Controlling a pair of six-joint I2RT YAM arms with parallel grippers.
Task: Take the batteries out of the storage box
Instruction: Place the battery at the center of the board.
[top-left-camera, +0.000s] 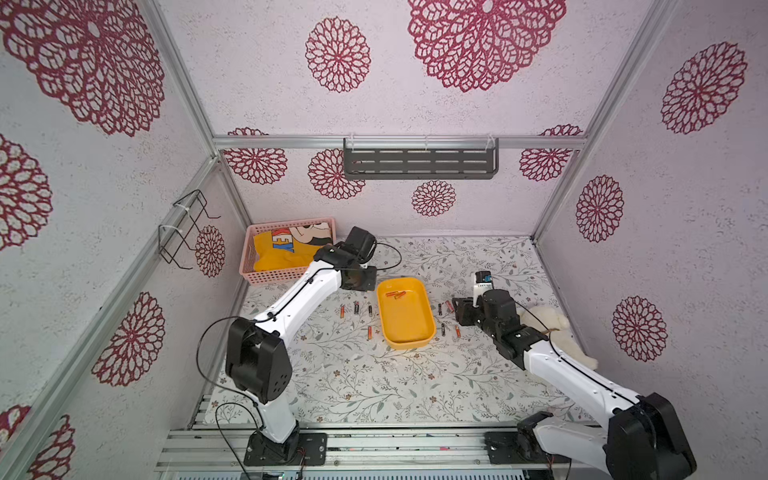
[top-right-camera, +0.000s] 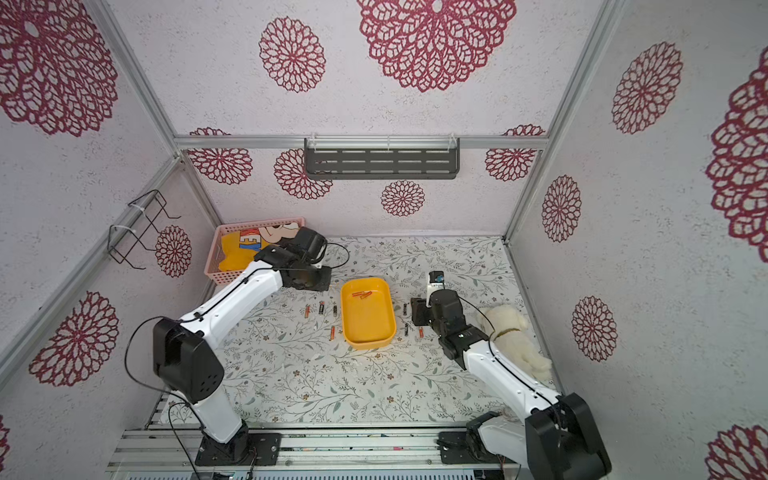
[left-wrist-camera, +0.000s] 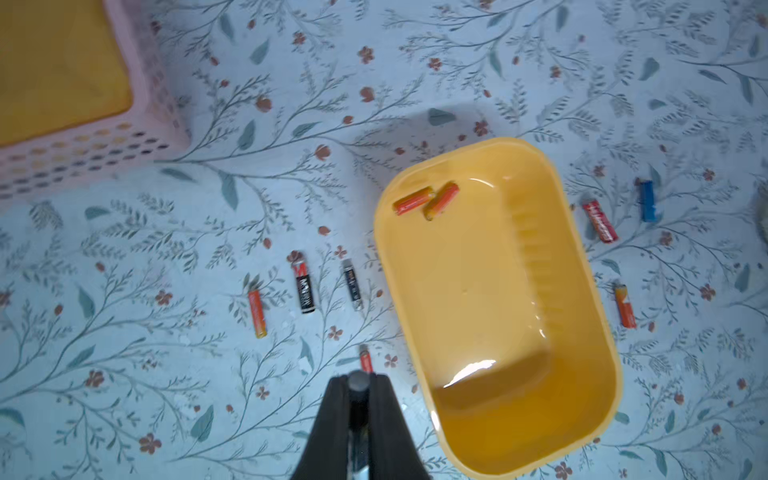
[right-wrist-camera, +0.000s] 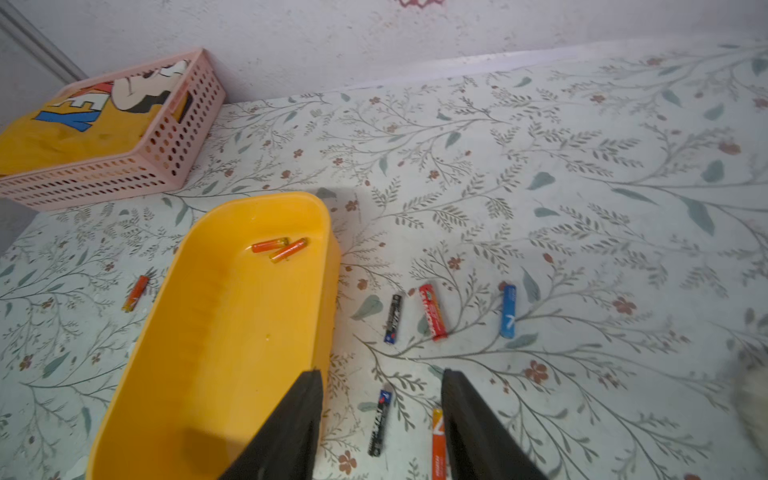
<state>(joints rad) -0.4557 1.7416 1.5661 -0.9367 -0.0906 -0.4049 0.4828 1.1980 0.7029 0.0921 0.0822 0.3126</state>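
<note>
I will next lower my left gripper and let go of the black battery on the bare tabletop (top-left-camera: 354, 335) (left-wrist-camera: 313, 389) below it, outside the box and beside the near orange battery.
The yellow-orange storage box (top-left-camera: 405, 336) (top-right-camera: 368, 328) sits mid-table and holds two orange batteries (left-wrist-camera: 426, 200) (right-wrist-camera: 278, 247) at its far end. Several more batteries lie on the table: some left of the box (top-left-camera: 356, 307) and some right of it (top-left-camera: 443, 329), among them a blue one (right-wrist-camera: 508, 311). My left gripper (left-wrist-camera: 358, 376) hovers left of the box, shut on a black battery that lies lengthwise between its fingers. Just right of the box, my right gripper (right-wrist-camera: 382, 374) stands open and empty above a black battery (right-wrist-camera: 380, 422) and an orange one (right-wrist-camera: 437, 440).
A pink lattice basket (top-left-camera: 272, 276) with yellow cloth stands at the back left, close behind my left wrist. A white plush toy (top-left-camera: 548, 328) lies by the right wall, beside my right arm. A wire rack (top-left-camera: 187, 228) hangs on the left wall.
</note>
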